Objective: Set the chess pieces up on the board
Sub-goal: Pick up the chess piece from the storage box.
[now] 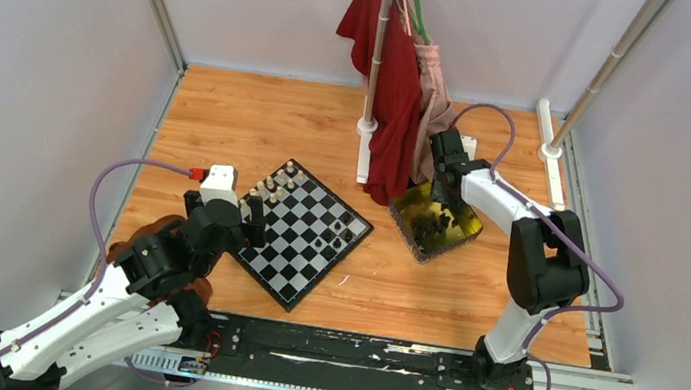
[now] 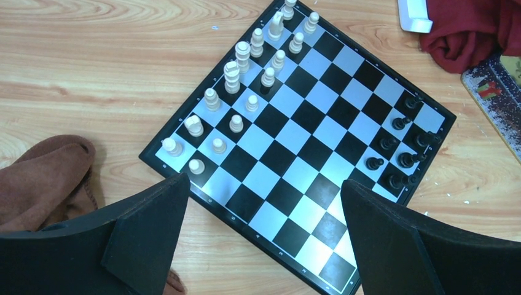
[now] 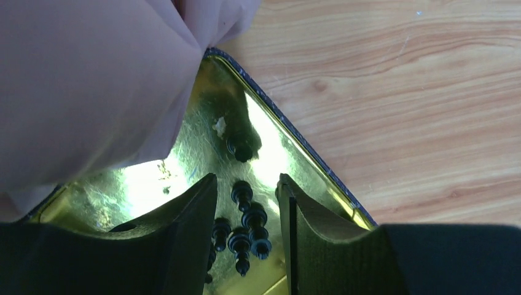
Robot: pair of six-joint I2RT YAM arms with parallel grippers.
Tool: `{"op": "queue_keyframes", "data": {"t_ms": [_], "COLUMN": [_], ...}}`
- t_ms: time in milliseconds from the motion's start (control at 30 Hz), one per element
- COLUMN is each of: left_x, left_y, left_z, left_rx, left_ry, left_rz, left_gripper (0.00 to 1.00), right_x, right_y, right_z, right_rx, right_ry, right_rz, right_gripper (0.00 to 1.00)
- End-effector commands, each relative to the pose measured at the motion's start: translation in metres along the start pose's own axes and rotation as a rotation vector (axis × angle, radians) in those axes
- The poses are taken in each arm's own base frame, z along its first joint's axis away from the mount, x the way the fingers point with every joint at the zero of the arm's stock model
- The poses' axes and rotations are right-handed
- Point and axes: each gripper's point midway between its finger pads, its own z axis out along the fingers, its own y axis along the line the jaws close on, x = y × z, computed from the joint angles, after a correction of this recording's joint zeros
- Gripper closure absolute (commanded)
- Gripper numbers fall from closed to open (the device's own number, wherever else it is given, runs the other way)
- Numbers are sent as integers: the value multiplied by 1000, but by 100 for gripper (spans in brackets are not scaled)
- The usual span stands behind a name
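My right gripper eases outward and down around that lone piece (image 3: 239,148) next and closes. This black piece is clear of the cluster and beyond my fingers.
The chessboard (image 1: 306,233) lies angled on the wooden table, and it also fills the left wrist view (image 2: 295,141). Several cream pieces (image 2: 246,92) stand in two rows on its far-left side (image 1: 277,184). Several black pieces (image 2: 399,147) stand on the opposite side. My left gripper (image 1: 253,218) is open and empty, hovering over the board's near-left edge (image 2: 264,203). My right gripper (image 1: 443,193) is down in the gold tray (image 3: 147,184). It is open (image 3: 247,184), with its fingers either side of several black pieces (image 3: 249,221) lying there.
A red garment (image 1: 388,70) and a pink one (image 3: 92,80) hang from a rack, draping over the tray's far end. The rack's white foot (image 2: 413,15) sits beyond the board. A brown cloth (image 2: 43,178) lies left of the board. A second stand (image 1: 555,142) is at the right.
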Motion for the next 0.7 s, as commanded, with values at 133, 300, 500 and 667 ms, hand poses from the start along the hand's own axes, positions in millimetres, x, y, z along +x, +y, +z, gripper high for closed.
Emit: {"op": "queue_keyframes", "data": {"t_ms": [133, 300, 500, 667], "left_x": [4, 5, 5, 5], "left_y": [-1, 0, 0, 0], "left_z": [3, 4, 3, 4], "left_rx": [-8, -13, -15, -16], "left_ry": [11, 15, 13, 14], "left_rz": [23, 25, 23, 24], "left_gripper": [0, 0, 0, 0], "right_x": [-13, -12, -9, -7], "right_y": [4, 3, 4, 3], "right_z": [23, 32, 39, 40], "right_rx": [-29, -23, -31, -25], "right_ry": [-1, 11, 23, 27], "right_rz": [48, 48, 56, 54], "right_gripper": [56, 58, 63, 73]}}
